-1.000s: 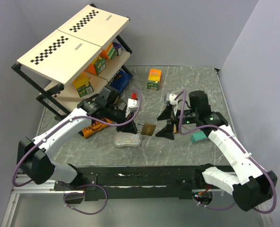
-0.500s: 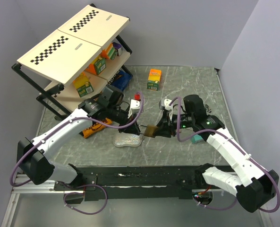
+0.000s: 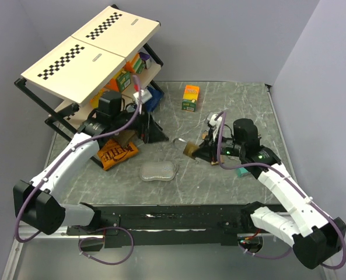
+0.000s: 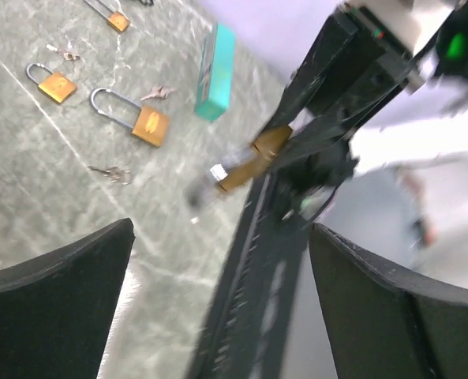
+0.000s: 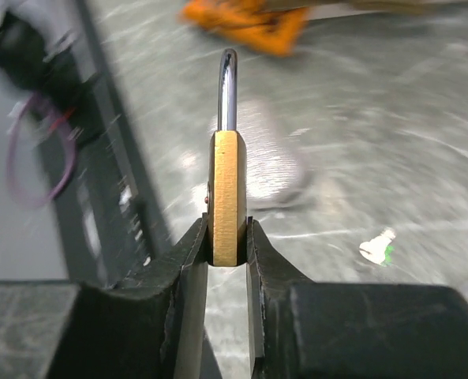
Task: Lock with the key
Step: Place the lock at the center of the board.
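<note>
Next, my open left gripper moves to the right in the top view and closes across the padlock's brass body, because the held padlock juts out shackle-first.
A brass padlock (image 5: 226, 197) with a steel shackle (image 5: 228, 87) is clamped edge-on by its body in my right gripper (image 5: 227, 245). From above, the right gripper (image 3: 198, 152) holds the padlock (image 3: 190, 150) over mid-table, shackle pointing up-left. My left gripper (image 3: 154, 132) stands open and empty near the shelf rack, well left of the padlock. In the left wrist view its jaws (image 4: 222, 229) are spread wide and the held padlock (image 4: 253, 155) shows blurred ahead. Small keys (image 4: 111, 171) lie on the table beside spare padlocks (image 4: 143, 120). Any key in the held padlock is hidden.
A shelf rack (image 3: 56, 108) holding boxes fills the back left. An orange snack bag (image 3: 115, 153) and a silver pouch (image 3: 158, 171) lie below the left gripper. An orange-green box (image 3: 190, 97) stands at the back. A teal box (image 3: 244, 171) sits under the right arm.
The left gripper let go of the padlock, opened and pulled back up-left toward the shelf. The right gripper closed on the padlock and now carries it alone.
</note>
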Robot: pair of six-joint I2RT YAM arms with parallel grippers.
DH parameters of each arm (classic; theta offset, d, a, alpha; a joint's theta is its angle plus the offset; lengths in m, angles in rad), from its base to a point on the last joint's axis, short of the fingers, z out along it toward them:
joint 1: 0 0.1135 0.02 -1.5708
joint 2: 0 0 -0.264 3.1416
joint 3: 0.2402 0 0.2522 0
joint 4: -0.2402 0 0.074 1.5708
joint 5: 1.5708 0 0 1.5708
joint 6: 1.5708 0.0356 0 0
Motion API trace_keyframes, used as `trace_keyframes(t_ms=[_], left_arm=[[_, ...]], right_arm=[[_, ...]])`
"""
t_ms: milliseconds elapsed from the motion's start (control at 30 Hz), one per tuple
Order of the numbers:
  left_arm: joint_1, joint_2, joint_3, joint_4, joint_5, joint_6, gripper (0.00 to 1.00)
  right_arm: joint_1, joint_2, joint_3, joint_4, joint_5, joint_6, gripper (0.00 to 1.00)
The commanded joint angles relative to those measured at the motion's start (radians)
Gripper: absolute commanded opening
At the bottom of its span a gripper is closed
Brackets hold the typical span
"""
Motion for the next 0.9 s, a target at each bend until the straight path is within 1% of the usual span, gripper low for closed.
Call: trace_keyframes(t_ms=[0, 33, 100, 133, 267, 333, 500, 633, 767, 867], left_arm=[[0.014, -0.030, -0.044, 0.267, -0.047, -0.445, 0.96], [0.014, -0.024, -0.048, 0.283, -0.064, -0.528, 0.96], [0.012, -0.001, -0.066, 0.353, -0.082, -0.618, 0.96], [0.009, 0.008, -0.072, 0.376, -0.091, -0.701, 0.96], [-0.016, 0.062, -0.063, 0.405, -0.203, -0.803, 0.96], [-0.025, 0.096, -0.072, 0.460, -0.233, -0.870, 0.96], [-0.080, 0.160, -0.032, 0.481, -0.306, -0.890, 0.96], [-0.108, 0.194, -0.037, 0.490, -0.352, -0.950, 0.96], [-0.128, 0.238, -0.012, 0.468, -0.384, -0.970, 0.96], [-0.128, 0.270, 0.011, 0.474, -0.380, -1.001, 0.96]], right_arm=[[-0.014, -0.051, 0.011, 0.300, 0.231, 0.215, 0.00], [-0.015, -0.049, 0.008, 0.322, 0.273, 0.258, 0.00], [-0.014, -0.040, 0.009, 0.371, 0.314, 0.298, 0.00], [-0.011, -0.035, 0.011, 0.374, 0.330, 0.329, 0.00], [-0.011, -0.002, 0.031, 0.415, 0.435, 0.381, 0.00], [-0.009, 0.017, 0.037, 0.429, 0.452, 0.401, 0.00], [-0.006, 0.052, 0.060, 0.431, 0.462, 0.430, 0.00], [0.005, 0.069, 0.071, 0.441, 0.473, 0.435, 0.00], [0.022, 0.083, 0.071, 0.454, 0.482, 0.427, 0.00], [0.032, 0.090, 0.071, 0.460, 0.489, 0.420, 0.00]])
